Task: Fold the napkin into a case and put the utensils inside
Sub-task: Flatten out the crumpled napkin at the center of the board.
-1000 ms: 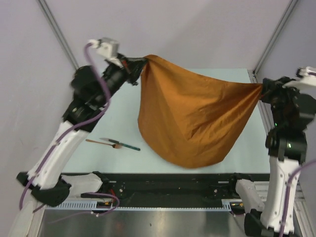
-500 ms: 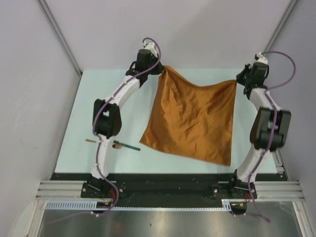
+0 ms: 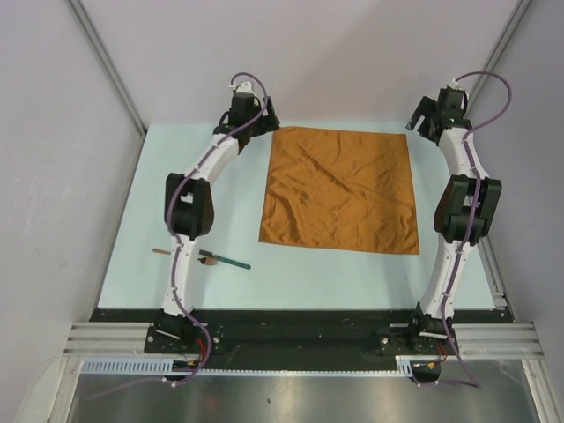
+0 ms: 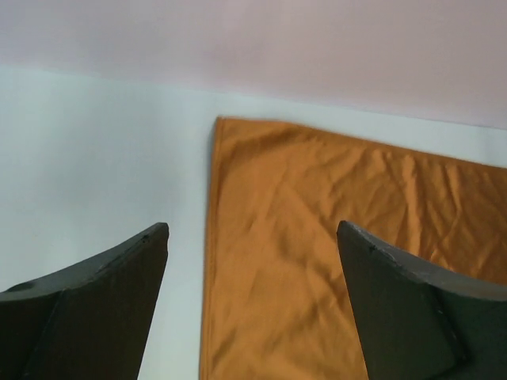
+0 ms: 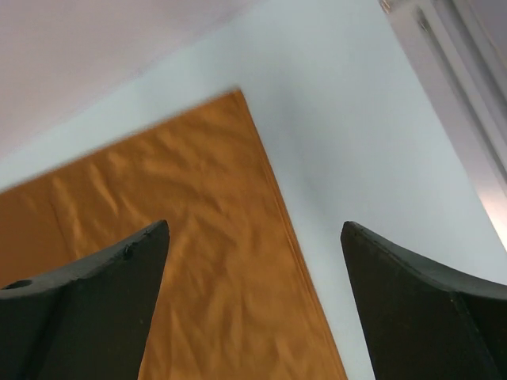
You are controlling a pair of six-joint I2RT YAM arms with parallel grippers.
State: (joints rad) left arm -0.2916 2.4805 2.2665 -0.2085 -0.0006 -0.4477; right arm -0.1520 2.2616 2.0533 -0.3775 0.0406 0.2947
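I should move my right gripper's open fingers back and down onto the hem of the napkin's near corner by the bar, as that corner is back from it and below.
The rust-orange napkin (image 3: 339,189) lies spread flat as a wrinkled square on the far half of the pale table; no case is in view. My left gripper (image 3: 264,123) hovers open over its far left corner, and the cloth (image 4: 317,261) shows between the spread fingers (image 4: 252,229) with nothing held. At the far right corner my right gripper (image 3: 421,123) is open too, above the napkin's edge (image 5: 214,182), its fingers (image 5: 254,227) empty. The utensils (image 3: 231,261) lie near the table's left front, a teal-handled piece and a wooden one (image 3: 162,252), partly hidden behind the left arm.
Grey walls close in the table at the back and on both sides. A metal rail (image 5: 451,71) runs along the right table edge. The black base bar (image 3: 300,330) with both arm mounts lines the front edge.
Both grippers carried the hanging napkin to the far side, laid it flat on the table, and opened, letting go of its two far corners.
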